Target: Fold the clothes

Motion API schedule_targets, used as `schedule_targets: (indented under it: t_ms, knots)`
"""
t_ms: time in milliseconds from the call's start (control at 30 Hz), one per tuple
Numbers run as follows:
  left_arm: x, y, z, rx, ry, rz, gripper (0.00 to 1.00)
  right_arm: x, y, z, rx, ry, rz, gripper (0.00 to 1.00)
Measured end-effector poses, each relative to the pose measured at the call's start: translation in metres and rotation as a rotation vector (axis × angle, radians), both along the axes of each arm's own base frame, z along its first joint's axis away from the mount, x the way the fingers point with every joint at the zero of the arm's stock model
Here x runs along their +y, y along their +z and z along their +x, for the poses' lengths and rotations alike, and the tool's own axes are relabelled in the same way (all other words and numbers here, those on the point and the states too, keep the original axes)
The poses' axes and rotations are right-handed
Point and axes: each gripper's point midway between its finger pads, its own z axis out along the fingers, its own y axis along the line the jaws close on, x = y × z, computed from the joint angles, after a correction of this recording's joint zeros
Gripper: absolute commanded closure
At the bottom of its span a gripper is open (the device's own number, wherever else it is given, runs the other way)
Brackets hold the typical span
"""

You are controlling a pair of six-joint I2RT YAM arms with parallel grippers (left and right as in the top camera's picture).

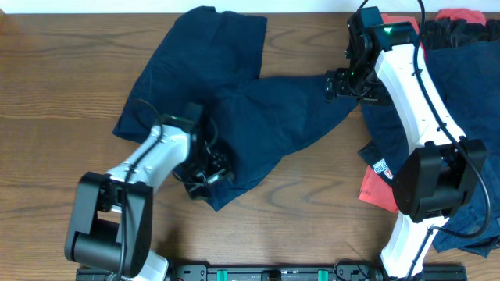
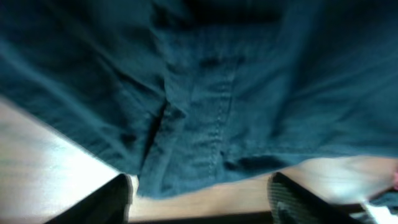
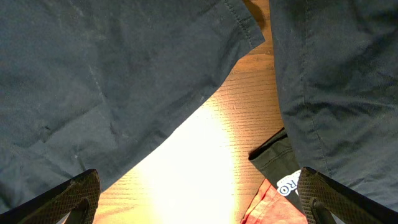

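Note:
The right gripper moves down and back onto the near edge of the leg's cuff end [image 1: 344, 116] [image 3: 244, 47] next, as that edge lies below its fingers, nearer my base.
A large dark navy garment [image 1: 226, 101] lies spread across the middle of the table. My left gripper [image 1: 205, 173] is open at its lower front edge; the left wrist view shows the navy hem and a seam [image 2: 217, 106] just ahead of the open jaws [image 2: 200, 205], with the hem reaching in between them. My right gripper [image 1: 344, 84] is open and empty above the garment's right end; its wrist view shows navy cloth [image 3: 112, 81] and bare table between its fingers [image 3: 199, 202]. More navy cloth [image 1: 453, 86] lies at the right with a salmon-pink piece [image 1: 376, 187] and a red one [image 1: 461, 16].
A black piece with a white logo [image 3: 283, 171] lies by the pink one [image 3: 273, 205] near my right finger. The wooden table [image 1: 55, 70] extends to the left. A black rail [image 1: 273, 273] runs along the front edge.

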Motion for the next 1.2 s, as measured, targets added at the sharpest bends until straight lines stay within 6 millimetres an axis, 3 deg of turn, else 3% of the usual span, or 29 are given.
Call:
schedule_targets:
  t_ms: [100, 267, 467, 633, 867, 967, 1100, 1200]
  knots:
    - [-0.005, -0.011, -0.014, 0.023, -0.006, 0.008, 0.94, 0.0, 0.0, -0.002, 0.009, 0.0, -0.001, 0.01]
    - [0.006, -0.015, -0.03, 0.082, 0.006, 0.051, 0.94, -0.002, -0.001, -0.013, 0.052, -0.003, -0.008, 0.01]
    - [0.063, -0.001, -0.037, 0.129, 0.096, 0.17, 0.94, 0.003, -0.009, -0.03, 0.128, -0.026, 0.025, 0.01]
    - [0.1, 0.026, -0.023, -0.002, 0.181, 0.2, 0.94, 0.027, -0.046, -0.058, 0.242, -0.036, 0.146, 0.01]
    - [0.108, 0.048, -0.021, -0.11, 0.184, 0.209, 0.94, 0.065, -0.103, -0.106, 0.367, -0.049, 0.251, 0.01]
    - [0.109, 0.05, -0.028, -0.092, 0.166, 0.211, 0.94, 0.071, -0.121, -0.112, 0.365, -0.084, 0.274, 0.03]
    - [0.112, 0.05, -0.036, -0.064, 0.151, 0.229, 0.94, 0.072, -0.125, -0.113, 0.339, -0.16, 0.294, 0.07]
    - [0.114, 0.05, -0.039, -0.054, 0.14, 0.243, 0.94, 0.07, -0.127, -0.11, 0.311, -0.217, 0.287, 0.25]
